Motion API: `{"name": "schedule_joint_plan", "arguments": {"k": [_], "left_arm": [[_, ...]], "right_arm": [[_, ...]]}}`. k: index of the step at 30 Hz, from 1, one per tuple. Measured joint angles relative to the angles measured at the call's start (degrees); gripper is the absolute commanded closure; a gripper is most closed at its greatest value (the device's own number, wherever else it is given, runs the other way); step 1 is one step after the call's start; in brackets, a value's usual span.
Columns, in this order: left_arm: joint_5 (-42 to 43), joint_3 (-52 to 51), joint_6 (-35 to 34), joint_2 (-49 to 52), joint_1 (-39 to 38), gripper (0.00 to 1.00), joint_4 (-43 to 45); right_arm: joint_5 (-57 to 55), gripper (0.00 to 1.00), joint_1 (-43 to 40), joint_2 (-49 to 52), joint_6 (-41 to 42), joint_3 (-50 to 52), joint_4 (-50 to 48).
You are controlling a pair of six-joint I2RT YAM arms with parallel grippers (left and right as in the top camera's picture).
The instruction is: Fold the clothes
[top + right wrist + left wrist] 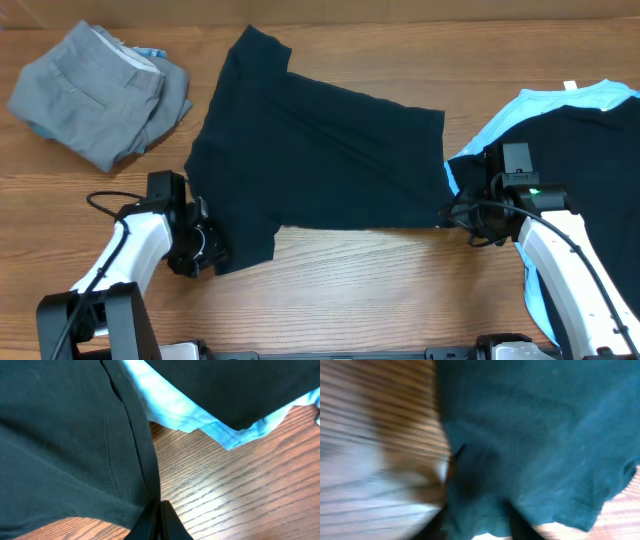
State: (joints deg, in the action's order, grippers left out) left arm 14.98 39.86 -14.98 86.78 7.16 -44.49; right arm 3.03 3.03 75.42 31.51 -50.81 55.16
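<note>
Ripples run through the cloth beside the held corner, so the robot's right gripper needs to pull back over the bare near tabletop and release the hem there.
A dark navy T-shirt (320, 150) lies spread flat across the middle of the table. My left gripper (205, 245) is at its near left corner. In the blurred left wrist view the two fingers (480, 522) stand apart with the shirt's cloth (540, 435) between them. My right gripper (455, 212) is at the shirt's near right corner. In the right wrist view its fingers (159, 510) are pressed together on the shirt's hem (75, 435).
Folded grey trousers (95, 90) lie at the far left on something light blue. A light blue garment (545, 100) with a dark garment on top lies at the right, under my right arm; its hem also shows in the right wrist view (200, 420).
</note>
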Motion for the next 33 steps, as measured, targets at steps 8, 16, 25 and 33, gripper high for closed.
{"name": "schedule_joint_plan", "arguments": {"k": [8, 16, 25, 33], "left_arm": [[2.8, 2.3, 0.1, 0.0, 1.7, 0.96, -11.4], [1.2, 15.4, 1.8, -6.2, 8.6, 0.96, -26.1], [-0.2, 16.9, 1.9, -11.4, 9.4, 0.96, -28.0], [-0.2, 16.9, 1.9, -11.4, 9.4, 0.96, -28.1]], "right_arm": [[-2.1, 0.96, 0.0, 0.0, 0.0, 0.0, 3.8], [-2.4, 0.58, 0.0, 0.0, 3.3, 0.0, 9.9], [0.7, 0.43, 0.0, 0.3, 3.8, 0.6, 10.1], [4.9, 0.43, 0.0, 2.2, 5.0, 9.9, 2.8]]}}
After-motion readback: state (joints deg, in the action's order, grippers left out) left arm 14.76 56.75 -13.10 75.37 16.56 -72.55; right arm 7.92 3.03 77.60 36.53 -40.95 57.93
